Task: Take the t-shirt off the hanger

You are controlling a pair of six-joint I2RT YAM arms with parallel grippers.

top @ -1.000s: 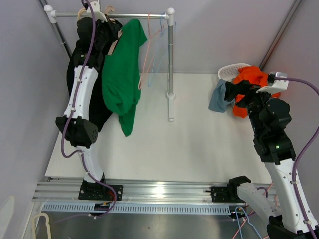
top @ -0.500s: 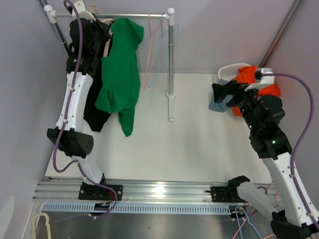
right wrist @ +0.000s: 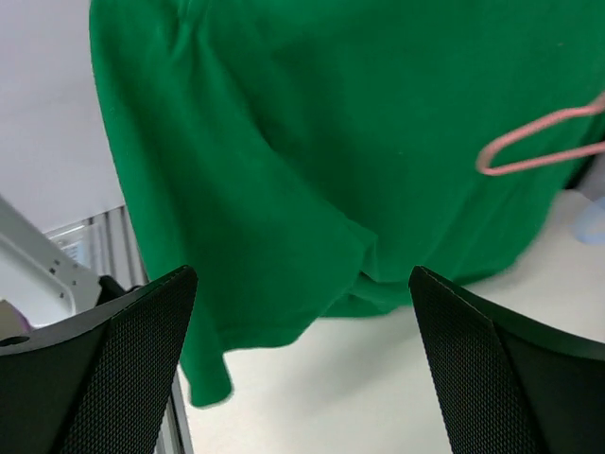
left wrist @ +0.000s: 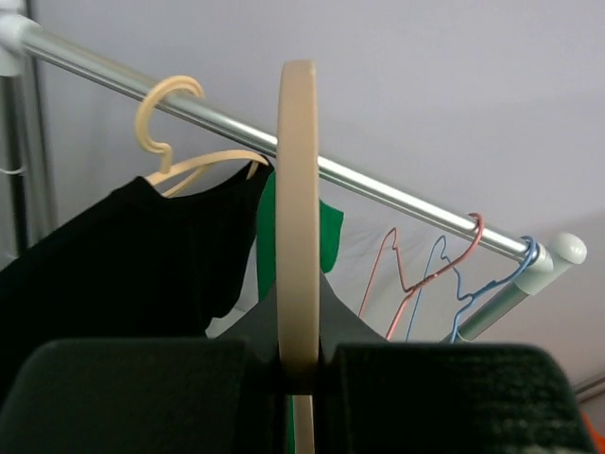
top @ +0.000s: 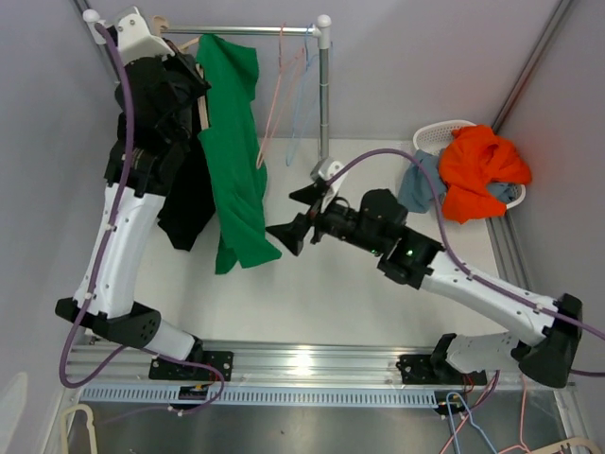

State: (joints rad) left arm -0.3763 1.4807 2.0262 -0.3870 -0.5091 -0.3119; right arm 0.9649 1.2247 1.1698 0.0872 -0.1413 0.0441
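Observation:
I will next move my right gripper to the left in the top view and back, onto the green t-shirt's lower fold, because the t-shirt's hem hangs free.
The green t-shirt (top: 236, 151) is on a cream hanger (top: 201, 109) held off the rail (top: 246, 29) by my left gripper. My left gripper (top: 192, 85) is shut on that hanger. In the left wrist view the hanger (left wrist: 298, 218) stands edge-on, clamped between the fingers of the left gripper (left wrist: 301, 364), and a strip of green t-shirt (left wrist: 329, 236) shows behind it. My right gripper (top: 295, 216) is open beside the shirt's lower hem. In the right wrist view the green t-shirt (right wrist: 312, 151) fills the frame ahead of the right gripper (right wrist: 301, 274), and nothing lies between the fingers.
A black shirt (top: 189, 189) on another cream hanger (left wrist: 170, 142) hangs to the left. Empty pink (top: 274, 104) and blue (left wrist: 473, 293) wire hangers hang to the right. The rack's post (top: 324, 104) stands on the table (top: 378, 284). A white basket (top: 437, 137) holds orange clothing (top: 482, 170).
My right arm swung from the basket across the table to the green shirt's hem. My left arm rose and shifted left with the hanger, so the shirt hangs straighter.

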